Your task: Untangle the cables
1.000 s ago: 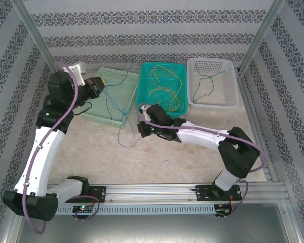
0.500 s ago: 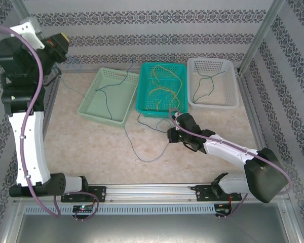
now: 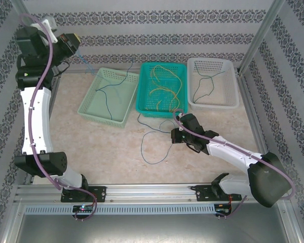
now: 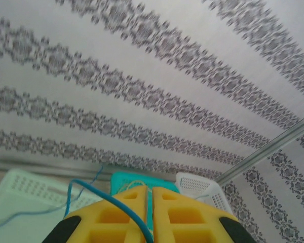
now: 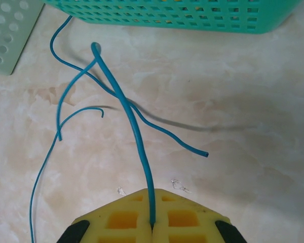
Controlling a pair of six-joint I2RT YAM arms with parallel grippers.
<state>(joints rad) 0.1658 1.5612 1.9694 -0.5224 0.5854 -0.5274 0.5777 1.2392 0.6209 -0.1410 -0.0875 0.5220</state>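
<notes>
My left gripper moves down and in over the bottom of the pale green basket next, then releases its blue cable where another blue cable lies.
My left gripper (image 3: pixel 72 41) is raised high at the far left, and in the left wrist view (image 4: pixel 149 205) it is shut on a blue cable (image 4: pixel 93 186). That cable (image 3: pixel 84 59) slopes down into the pale green basket (image 3: pixel 91 109). My right gripper (image 3: pixel 174 136) is low over the table in front of the teal basket (image 3: pixel 141 96). Its yellow fingers (image 5: pixel 152 223) are shut on another blue cable (image 5: pixel 133 119), which loops across the tabletop (image 3: pixel 153 147). Yellow cables (image 3: pixel 164 87) lie in the teal basket. A green cable (image 3: pixel 202 87) lies in the white basket (image 3: pixel 233 88).
The three baskets stand side by side at the back of the marble-look table. Patterned walls and metal posts (image 3: pixel 261 35) close in the sides. A rail (image 3: pixel 152 192) runs along the near edge. Loose blue cable ends (image 5: pixel 71 76) lie near the teal basket's front wall (image 5: pixel 192 15).
The left gripper rose from the pale green basket to high at the far left, pulling its blue cable up. The right gripper drew back to the right, dragging its blue cable along.
</notes>
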